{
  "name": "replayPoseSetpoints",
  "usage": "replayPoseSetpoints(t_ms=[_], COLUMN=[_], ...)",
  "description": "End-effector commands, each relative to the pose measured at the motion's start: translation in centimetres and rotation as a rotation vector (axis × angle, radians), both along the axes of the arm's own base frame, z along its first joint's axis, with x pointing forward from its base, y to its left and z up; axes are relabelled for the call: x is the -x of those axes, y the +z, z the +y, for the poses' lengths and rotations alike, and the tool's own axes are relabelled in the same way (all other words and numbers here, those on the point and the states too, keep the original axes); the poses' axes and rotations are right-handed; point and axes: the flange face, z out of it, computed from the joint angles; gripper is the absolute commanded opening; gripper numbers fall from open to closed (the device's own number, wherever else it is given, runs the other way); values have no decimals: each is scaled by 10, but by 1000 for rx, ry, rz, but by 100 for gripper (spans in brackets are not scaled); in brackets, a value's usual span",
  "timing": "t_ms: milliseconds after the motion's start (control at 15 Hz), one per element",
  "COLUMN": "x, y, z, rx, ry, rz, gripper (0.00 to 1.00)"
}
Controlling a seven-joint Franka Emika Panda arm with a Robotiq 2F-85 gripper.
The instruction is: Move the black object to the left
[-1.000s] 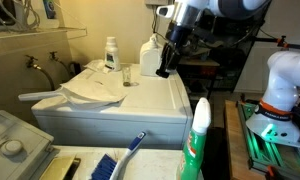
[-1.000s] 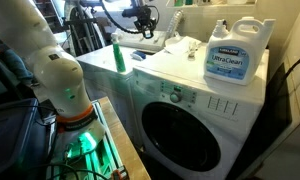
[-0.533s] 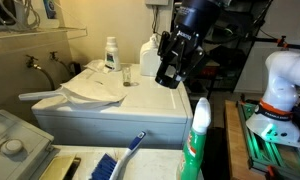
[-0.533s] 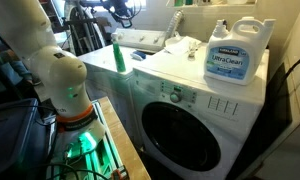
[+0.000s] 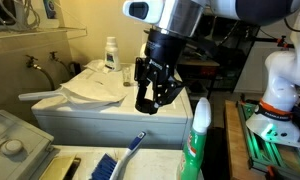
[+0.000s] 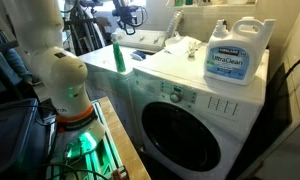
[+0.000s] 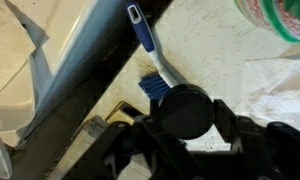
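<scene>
My gripper brings the black object down to the bare speckled surface [image 5: 139,168] [image 7: 188,72] beside the blue brush's handle next and releases it, since that spot is clear.
In the wrist view my gripper [image 7: 184,120] is shut on the black object [image 7: 182,104], a small black round disc held between the two dark fingers. Beneath it lie a blue brush [image 7: 150,50] and a speckled pale surface. In an exterior view my gripper [image 5: 146,101] hangs in front of the white washing machine [image 5: 165,105], near its front edge, above the blue brush [image 5: 131,149]. The black object can be made out in one exterior view.
On the machine top are a white cloth [image 5: 95,88], a small glass cup [image 5: 126,76] and a white bottle [image 5: 111,52]. A green spray bottle [image 5: 197,140] stands in front. An Ultra Clean jug [image 6: 233,52] sits on the same machine.
The arm has swung from the back right of the machine top to the left and forward, lowering the gripper to the front edge. The gripper stays shut.
</scene>
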Motion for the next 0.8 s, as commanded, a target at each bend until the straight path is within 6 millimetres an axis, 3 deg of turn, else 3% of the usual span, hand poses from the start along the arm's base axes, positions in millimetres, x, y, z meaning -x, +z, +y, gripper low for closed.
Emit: replayPoseSetpoints(t_ms=[0, 400, 733], x=[-14, -37, -49], y=[-30, -101, -149], z=[19, 59, 70], rx=[-2, 59, 114], ry=[-28, -27, -34], rz=[37, 99, 175], gripper=[30, 30, 30])
